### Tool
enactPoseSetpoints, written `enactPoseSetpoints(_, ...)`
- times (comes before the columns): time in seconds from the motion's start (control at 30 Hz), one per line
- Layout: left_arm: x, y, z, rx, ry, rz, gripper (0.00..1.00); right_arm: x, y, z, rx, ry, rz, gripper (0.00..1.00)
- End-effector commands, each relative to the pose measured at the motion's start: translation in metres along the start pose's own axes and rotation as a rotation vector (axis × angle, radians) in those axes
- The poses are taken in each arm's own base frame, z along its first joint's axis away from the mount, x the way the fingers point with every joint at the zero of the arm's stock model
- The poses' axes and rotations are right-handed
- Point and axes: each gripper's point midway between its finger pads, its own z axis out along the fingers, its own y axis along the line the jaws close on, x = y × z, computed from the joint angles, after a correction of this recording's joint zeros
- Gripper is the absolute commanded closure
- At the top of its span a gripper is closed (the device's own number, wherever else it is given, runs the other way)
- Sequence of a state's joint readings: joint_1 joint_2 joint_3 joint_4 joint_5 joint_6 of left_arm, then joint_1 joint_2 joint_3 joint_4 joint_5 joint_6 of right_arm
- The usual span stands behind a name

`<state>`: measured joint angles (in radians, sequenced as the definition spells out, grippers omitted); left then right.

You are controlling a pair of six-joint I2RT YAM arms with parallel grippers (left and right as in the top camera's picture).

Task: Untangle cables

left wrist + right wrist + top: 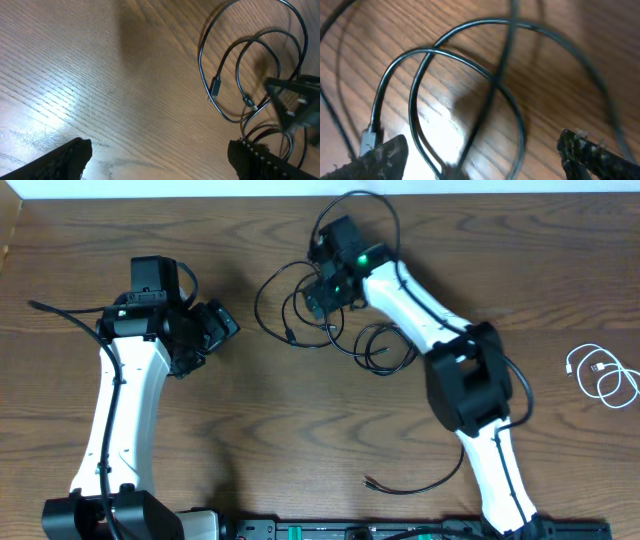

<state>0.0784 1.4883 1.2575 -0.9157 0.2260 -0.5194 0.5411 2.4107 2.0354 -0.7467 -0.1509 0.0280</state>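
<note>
My right gripper moves down next onto the tangle's crossing black cable parts just below it, since they already run between its spread, empty fingers.
Several black cables (pixel 335 340) lie in a loose tangle of loops on the wooden table (pixel 300 430), at the middle back. My right gripper (pixel 325 295) hovers right over the tangle's left part, open. In the right wrist view the black loops (pixel 470 22) cross on the wood between the spread fingertips (pixel 380 157), and nothing is clamped. My left gripper (pixel 215 325) is open, left of the tangle and apart from it. Its wrist view shows the cable loops with a small plug (pixel 215 87) at upper right. A white cable (pixel 600 370) lies coiled at far right.
The end of a black cable (pixel 420 487) lies near the front edge, right of centre. The right arm (pixel 470 380) reaches from the front right across the tangle's right side. The left arm (pixel 125 400) stands along the left.
</note>
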Motion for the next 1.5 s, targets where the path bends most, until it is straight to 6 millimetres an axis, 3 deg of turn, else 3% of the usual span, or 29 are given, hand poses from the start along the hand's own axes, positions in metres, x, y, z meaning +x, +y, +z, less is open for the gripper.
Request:
enactPoseSetpoints(0.0,-0.004,0.000,-0.009,0.001,-0.029,0.024,0.08,-0.001,0.002,0.012,0.059,-0.007,-0.043,0.10)
enactPoseSetpoints(0.17,-0.003,0.000,-0.009,-0.001,-0.025,0.023,0.08,0.004,-0.001,0.032,0.104,-0.003,-0.057,0.14)
enactPoseSetpoints(0.27,-0.001,0.002,-0.009,-0.007,-0.017,0.022,0.08,0.012,-0.003,0.042,0.105,0.020,-0.016,0.22)
enactPoseSetpoints(0.43,-0.001,0.002,-0.009,-0.007,-0.017,0.029,0.08,0.016,-0.003,0.042,0.106,0.036,-0.008,0.53)
enactPoseSetpoints(0.53,-0.001,0.002,-0.009,-0.007,-0.016,0.029,0.08,0.026,-0.003,0.042,0.108,0.074,-0.005,0.82)
enactPoseSetpoints(0.6,-0.001,0.002,-0.009,-0.006,-0.017,0.029,0.08,0.032,-0.004,0.041,0.109,0.101,0.001,0.97)
enactPoseSetpoints(0.73,-0.001,0.002,-0.009,-0.006,-0.017,0.029,0.08,0.039,0.000,0.034,0.096,0.134,0.019,0.99)
enactPoseSetpoints(0.83,-0.001,0.002,-0.009,-0.006,-0.017,0.029,0.08,0.033,0.008,0.020,0.061,0.122,0.020,0.99)
enactPoseSetpoints(0.9,-0.001,0.002,-0.009,-0.006,-0.017,0.029,0.08,0.020,0.018,0.002,0.020,0.085,0.017,0.99)
enactPoseSetpoints(1.07,-0.001,0.002,-0.009,-0.006,-0.017,0.029,0.08,-0.030,0.035,-0.080,-0.011,-0.101,-0.006,0.99)
enactPoseSetpoints(1.3,-0.001,0.002,-0.009,-0.007,-0.018,0.029,0.08,-0.059,0.048,-0.173,-0.019,-0.268,-0.029,0.99)
enactPoseSetpoints(1.4,-0.001,0.002,-0.009,-0.007,-0.018,0.029,0.08,-0.065,0.039,-0.208,0.041,-0.328,-0.020,0.99)
enactPoseSetpoints(1.47,-0.001,0.002,-0.009,-0.007,-0.018,0.029,0.08,-0.067,0.020,-0.239,0.131,-0.378,0.023,0.99)
